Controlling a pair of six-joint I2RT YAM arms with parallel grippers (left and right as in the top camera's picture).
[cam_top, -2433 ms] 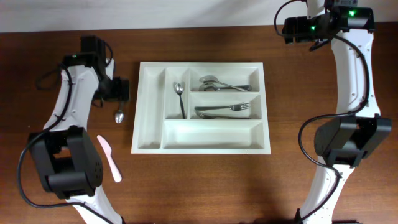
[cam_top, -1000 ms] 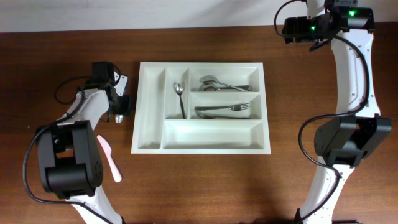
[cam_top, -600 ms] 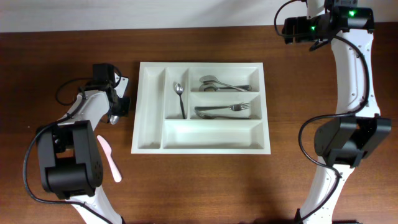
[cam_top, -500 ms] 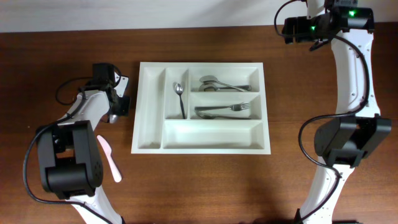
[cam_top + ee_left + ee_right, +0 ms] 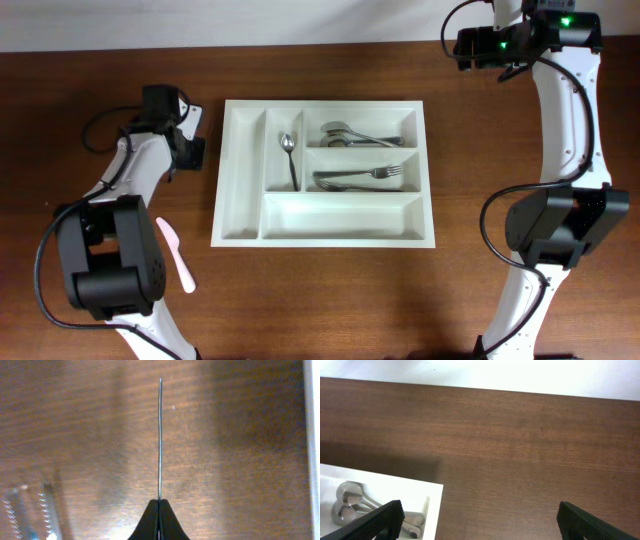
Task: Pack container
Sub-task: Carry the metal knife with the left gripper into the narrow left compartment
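I should next move my left gripper to the right in the overhead view, over the tray's narrow section holding one spoon (image 5: 284, 152), and let go of my spoon.
The container (image 5: 242, 185) is a white tray in the middle of the table. One spoon (image 5: 290, 155) lies in a narrow compartment, with more spoons (image 5: 355, 135) and forks (image 5: 355, 178) in two long ones. My left gripper (image 5: 188, 150) hovers just left of the tray. In the left wrist view it (image 5: 160, 502) is shut on a thin metal spoon (image 5: 160, 440), seen edge-on and sticking out straight ahead. My right gripper (image 5: 479, 506) stands open over bare wood beyond the tray's far right corner (image 5: 380, 485), holding nothing.
A pink plastic knife (image 5: 177, 255) lies on the wood near the left arm's base. The tray's leftmost narrow compartment and its long front compartment (image 5: 340, 215) hold nothing. The tray's white edge (image 5: 312, 435) shows at the right of the left wrist view.
My left gripper shut on the spoon that lay left of the tray, then moved with it toward the table's far side. The right arm stayed still.
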